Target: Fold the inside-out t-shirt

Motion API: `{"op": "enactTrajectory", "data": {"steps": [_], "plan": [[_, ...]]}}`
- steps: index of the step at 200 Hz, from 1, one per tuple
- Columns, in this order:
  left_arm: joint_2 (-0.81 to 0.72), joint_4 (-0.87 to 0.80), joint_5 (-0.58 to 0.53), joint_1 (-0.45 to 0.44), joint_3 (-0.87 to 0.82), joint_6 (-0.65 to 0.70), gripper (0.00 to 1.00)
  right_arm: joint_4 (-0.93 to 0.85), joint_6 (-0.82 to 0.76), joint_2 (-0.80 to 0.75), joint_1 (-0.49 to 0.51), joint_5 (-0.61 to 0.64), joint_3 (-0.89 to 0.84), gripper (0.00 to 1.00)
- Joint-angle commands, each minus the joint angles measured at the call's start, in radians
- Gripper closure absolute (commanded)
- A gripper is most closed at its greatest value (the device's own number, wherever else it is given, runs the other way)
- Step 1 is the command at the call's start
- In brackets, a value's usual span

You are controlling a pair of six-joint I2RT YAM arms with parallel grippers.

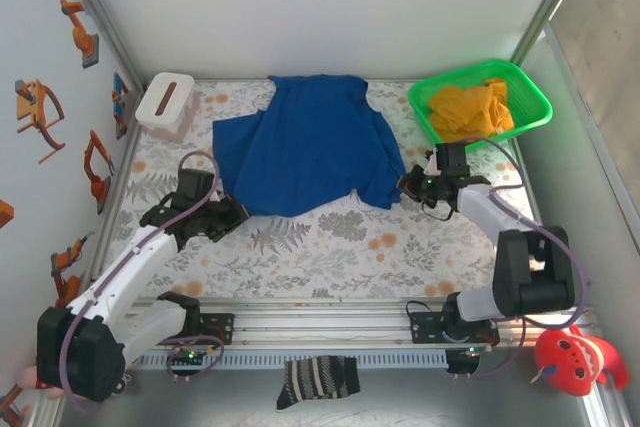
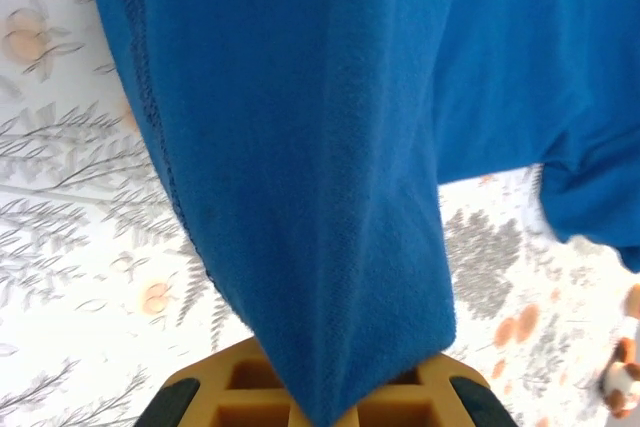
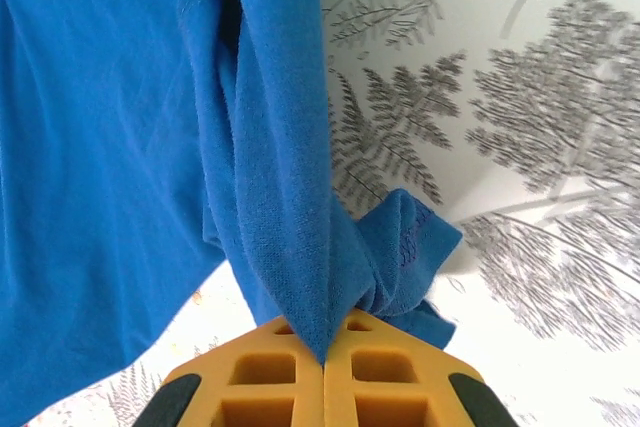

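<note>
The right gripper draws the bunched fold back toward its base onto the bare fern-printed tabletop next and releases it, because that corner of the hem lies crumpled.
The inside-out t-shirt (image 1: 300,147), royal blue, lies spread across the middle of the fern-printed table with its hem toward the arms. My left gripper (image 1: 232,215) is at its near left corner. In the left wrist view the cloth (image 2: 330,147) runs down between the yellow jaws of the left gripper (image 2: 320,402), which are shut on it. My right gripper (image 1: 405,187) is at the near right corner. In the right wrist view the right gripper (image 3: 323,352) pinches a bunched fold of the t-shirt (image 3: 110,147), its jaws pressed together.
A green basket (image 1: 530,97) at the back right holds a yellow-orange garment (image 1: 470,112). A white box (image 1: 165,102) stands at the back left. A striped cloth (image 1: 318,382) lies in front of the rail, and a red toy (image 1: 575,357) sits at the near right. Walls enclose the table.
</note>
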Motion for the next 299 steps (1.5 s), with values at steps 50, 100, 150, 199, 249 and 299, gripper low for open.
{"op": "enactTrajectory", "data": {"steps": [50,100,150,199,249,299], "plan": [[0.025,-0.157,-0.104,0.016,0.121,0.095,0.15,-0.390,-0.054,-0.152,0.004,0.303,0.009,1.00],[0.336,-0.105,-0.114,0.167,0.420,0.232,0.07,-0.442,-0.037,-0.178,0.003,0.351,0.045,0.60],[0.791,-0.134,-0.180,0.186,0.819,0.356,0.09,-0.375,-0.054,-0.220,0.006,0.261,0.111,0.52],[1.106,-0.108,-0.076,0.178,1.102,0.340,0.13,-0.156,0.005,-0.046,0.062,0.141,0.138,0.59],[1.249,-0.073,-0.017,0.167,1.193,0.271,0.13,0.003,0.094,0.130,0.169,0.151,0.124,0.63],[1.353,-0.092,-0.012,0.202,1.251,0.197,0.14,0.010,0.126,0.227,0.170,0.247,0.090,0.65]]}}
